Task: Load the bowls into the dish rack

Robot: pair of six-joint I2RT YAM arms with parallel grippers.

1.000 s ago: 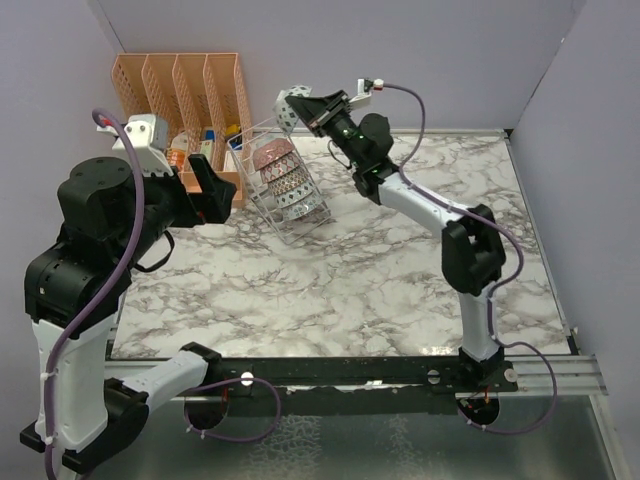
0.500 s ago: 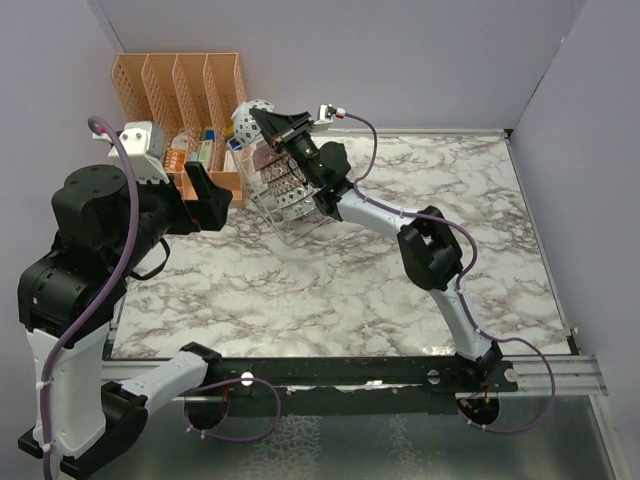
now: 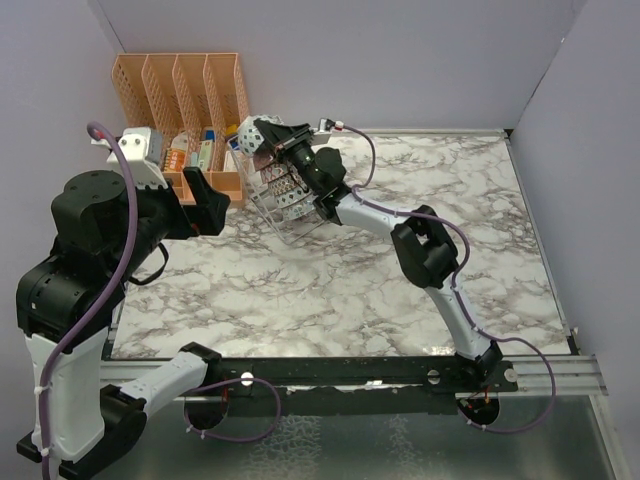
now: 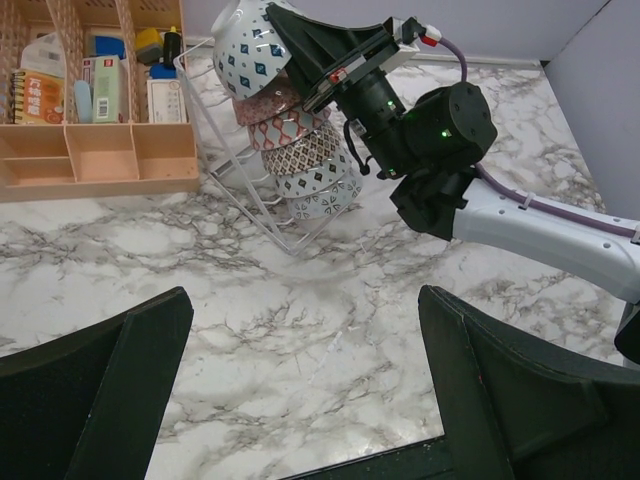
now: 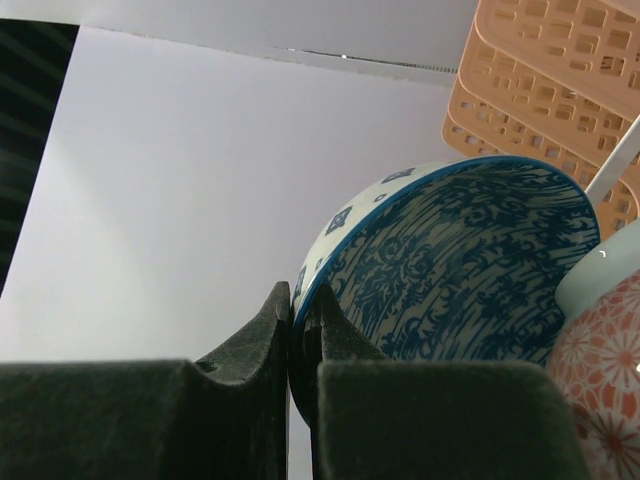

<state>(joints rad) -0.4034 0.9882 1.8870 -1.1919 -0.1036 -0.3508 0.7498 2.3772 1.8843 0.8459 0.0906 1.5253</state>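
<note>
My right gripper will lower the bowl next, into the rack's far end (image 3: 253, 142) (image 5: 549, 266) beside the pink bowl.
The wire dish rack (image 3: 262, 205) (image 4: 225, 160) stands at the back left and holds several patterned bowls (image 3: 285, 190) (image 4: 300, 150) stacked on edge. My right gripper (image 3: 268, 135) (image 5: 303, 300) is shut on the rim of a white bowl with blue diamonds (image 3: 253, 131) (image 4: 245, 50) (image 5: 450, 270), held at the top of the stack against a pink bowl (image 5: 605, 380). My left gripper (image 3: 205, 190) (image 4: 305, 385) is open and empty, above the marble to the left of the rack.
An orange slotted organizer (image 3: 180, 85) (image 4: 95, 160) with small items stands against the back wall, just left of the rack. The right arm (image 3: 400, 215) reaches across the marble table (image 3: 400, 290) from the right.
My right gripper has carried the blue-diamond bowl left and down from above the rack's right side onto the top of the stack. The left arm has shifted slightly.
</note>
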